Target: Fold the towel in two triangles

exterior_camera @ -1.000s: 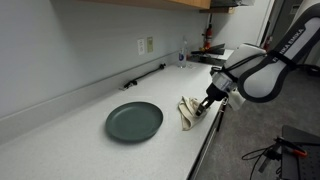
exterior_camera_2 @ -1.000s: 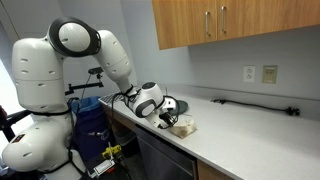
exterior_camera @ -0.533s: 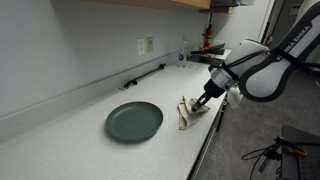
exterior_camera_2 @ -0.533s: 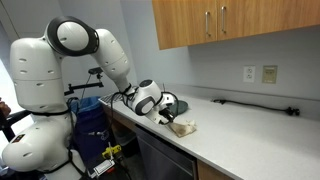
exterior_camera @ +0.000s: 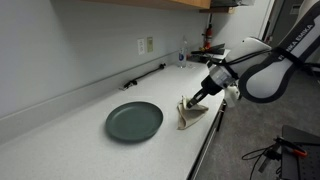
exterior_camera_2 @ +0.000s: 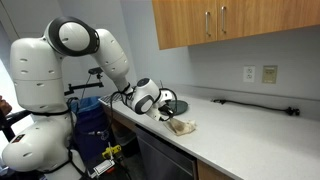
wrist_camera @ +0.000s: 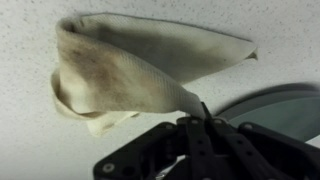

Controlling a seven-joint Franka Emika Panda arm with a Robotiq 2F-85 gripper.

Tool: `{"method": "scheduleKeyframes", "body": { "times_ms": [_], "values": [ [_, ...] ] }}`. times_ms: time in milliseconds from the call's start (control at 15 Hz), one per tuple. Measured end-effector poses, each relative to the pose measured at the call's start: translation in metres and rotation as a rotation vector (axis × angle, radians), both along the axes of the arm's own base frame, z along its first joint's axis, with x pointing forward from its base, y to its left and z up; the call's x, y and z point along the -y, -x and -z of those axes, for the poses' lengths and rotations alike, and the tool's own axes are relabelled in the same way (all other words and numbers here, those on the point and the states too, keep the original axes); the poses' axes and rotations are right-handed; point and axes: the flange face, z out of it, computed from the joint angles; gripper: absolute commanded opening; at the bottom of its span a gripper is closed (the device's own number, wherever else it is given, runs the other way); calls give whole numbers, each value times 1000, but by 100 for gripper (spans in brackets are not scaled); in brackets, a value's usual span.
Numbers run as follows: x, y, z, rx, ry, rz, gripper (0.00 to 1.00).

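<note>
The counter is just below my gripper, so my gripper will next lower the towel's corner and pull it back toward the counter's front edge to let it go.
A beige, stained towel [wrist_camera: 130, 70] lies crumpled on the speckled white counter near its front edge; it shows in both exterior views [exterior_camera: 188, 113] [exterior_camera_2: 182, 127]. My gripper [wrist_camera: 200, 118] is shut on one corner of the towel and lifts that corner a little off the counter. In the exterior views the gripper [exterior_camera: 201, 97] [exterior_camera_2: 160, 112] holds up the towel's corner. The rest of the towel trails on the counter, folded loosely over itself.
A dark green plate [exterior_camera: 134, 121] lies on the counter next to the towel, also at the wrist view's edge [wrist_camera: 280, 108]. The counter's front edge [exterior_camera: 205, 140] is right by the towel. A black cord [exterior_camera_2: 255, 105] lies by the back wall; cabinets hang overhead.
My gripper has risen and moved back slightly with the towel corner pinched in it; the towel has stretched upward and shifted a little on the counter.
</note>
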Motion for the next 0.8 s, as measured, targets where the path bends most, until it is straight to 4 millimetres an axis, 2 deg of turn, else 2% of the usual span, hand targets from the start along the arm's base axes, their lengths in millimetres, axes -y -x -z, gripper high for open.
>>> {"method": "scheduleKeyframes", "body": {
  "times_ms": [467, 533, 667, 800],
  "values": [
    [-25, 12, 8, -25, -11, -54, 1],
    [-26, 15, 10, -30, -11, -56, 28],
    [-25, 17, 12, -38, -10, -56, 35],
    [-23, 20, 15, -46, -8, -52, 50]
  ]
}}
